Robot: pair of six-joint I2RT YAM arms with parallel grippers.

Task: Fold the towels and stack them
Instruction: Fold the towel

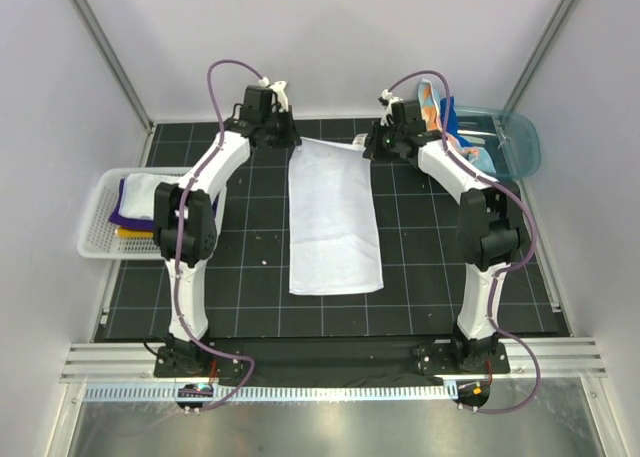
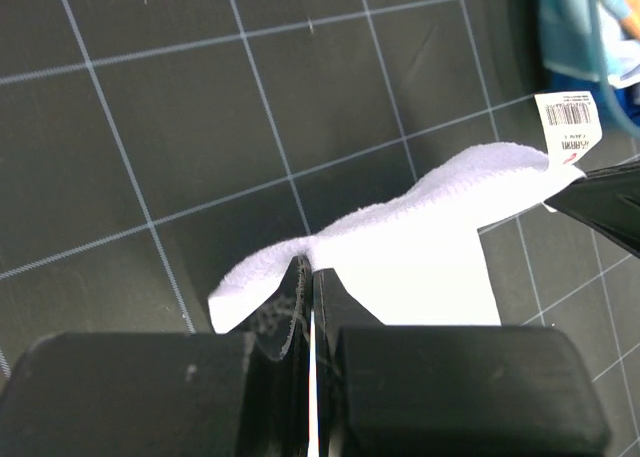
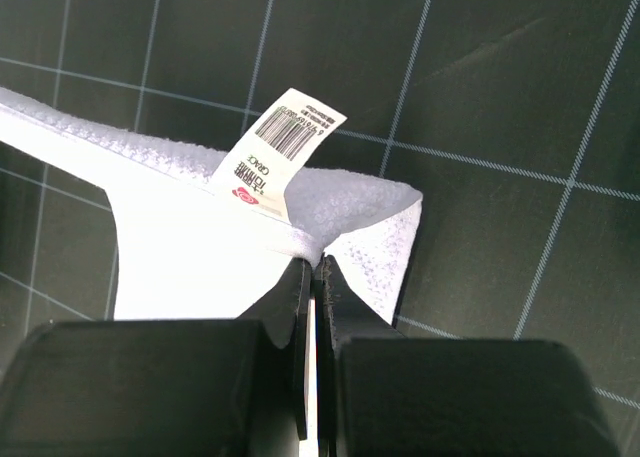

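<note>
My right gripper needs to move back and down over the towel's tub-side near corner (image 1: 377,285) and release the towel's hem, since that corner is back from and below it.
A plain white towel (image 1: 333,217) lies spread lengthwise on the black grid mat (image 1: 250,267) between the two arms. My left gripper (image 1: 288,137) is shut on its far left corner, and the left wrist view shows the cloth (image 2: 420,237) pinched and lifted at the gripper (image 2: 310,267). My right gripper (image 1: 372,143) is shut on the far right corner (image 3: 180,237), pinching the hem just under a barcode label (image 3: 280,147) at the gripper (image 3: 318,262). Folded white (image 1: 150,189), purple (image 1: 125,212) and yellow (image 1: 135,234) towels lie in the basket. A spotted light blue towel (image 1: 432,102) and a bright blue towel (image 1: 452,117) sit in the tub.
A white mesh basket (image 1: 95,217) stands at the mat's left edge. A translucent teal tub (image 1: 520,142) stands at the back right. White walls close in the back and both sides.
</note>
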